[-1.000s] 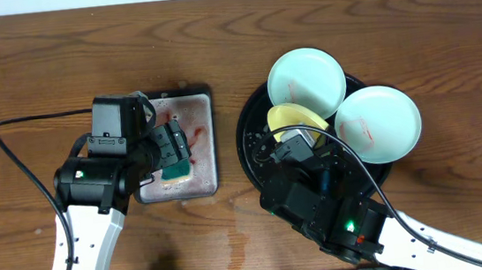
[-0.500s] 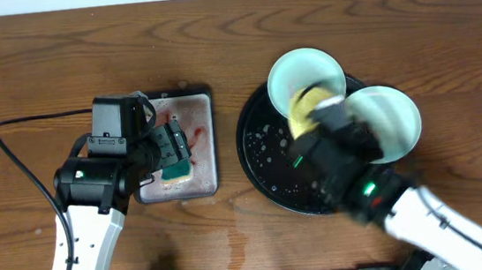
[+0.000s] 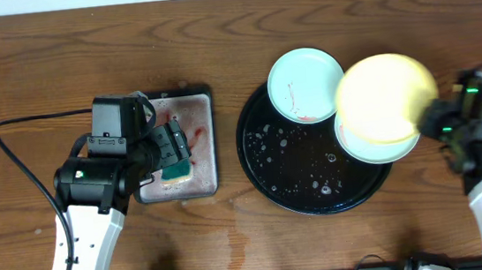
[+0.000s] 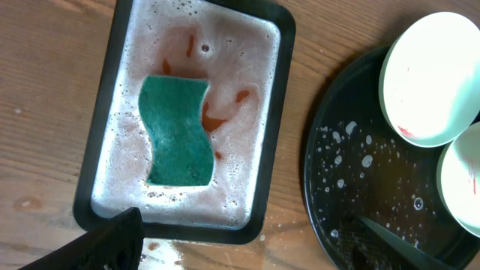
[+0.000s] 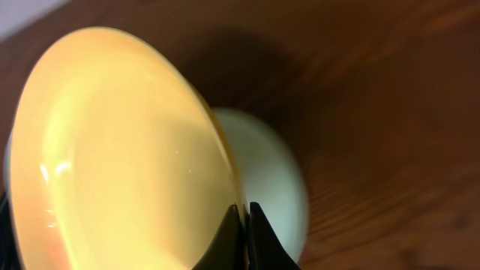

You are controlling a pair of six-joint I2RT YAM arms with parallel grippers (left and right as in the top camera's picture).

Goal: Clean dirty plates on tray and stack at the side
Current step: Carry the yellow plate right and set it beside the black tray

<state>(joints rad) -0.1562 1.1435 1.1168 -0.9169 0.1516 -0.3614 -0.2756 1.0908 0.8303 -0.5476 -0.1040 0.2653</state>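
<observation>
My right gripper should lower and release the plate on the clear, bare wood tabletop, below and to its right in the overhead view.
My right gripper (image 3: 434,118) is shut on the rim of the pale yellow plate (image 3: 385,97) and holds it tilted in the air, above the right mint plate (image 3: 373,147). In the right wrist view the fingers (image 5: 244,219) pinch the yellow plate's (image 5: 120,150) edge, with the mint plate (image 5: 274,176) behind. The other mint plate (image 3: 305,84), streaked red, rests on the far rim of the round black tray (image 3: 298,169), which is wet. My left gripper (image 3: 170,151) is open and empty over the green sponge (image 4: 178,131).
The sponge lies in a small rectangular black tray (image 3: 208,138) of foamy red-stained water (image 4: 225,67), left of the round tray (image 4: 352,187). Bare wood tabletop (image 3: 443,18) lies right of and behind the round tray. A black cable (image 3: 13,157) loops at the left.
My right arm swung from the tray's front to its right side, lifting the yellow plate off the tray into the air. The left arm has not moved.
</observation>
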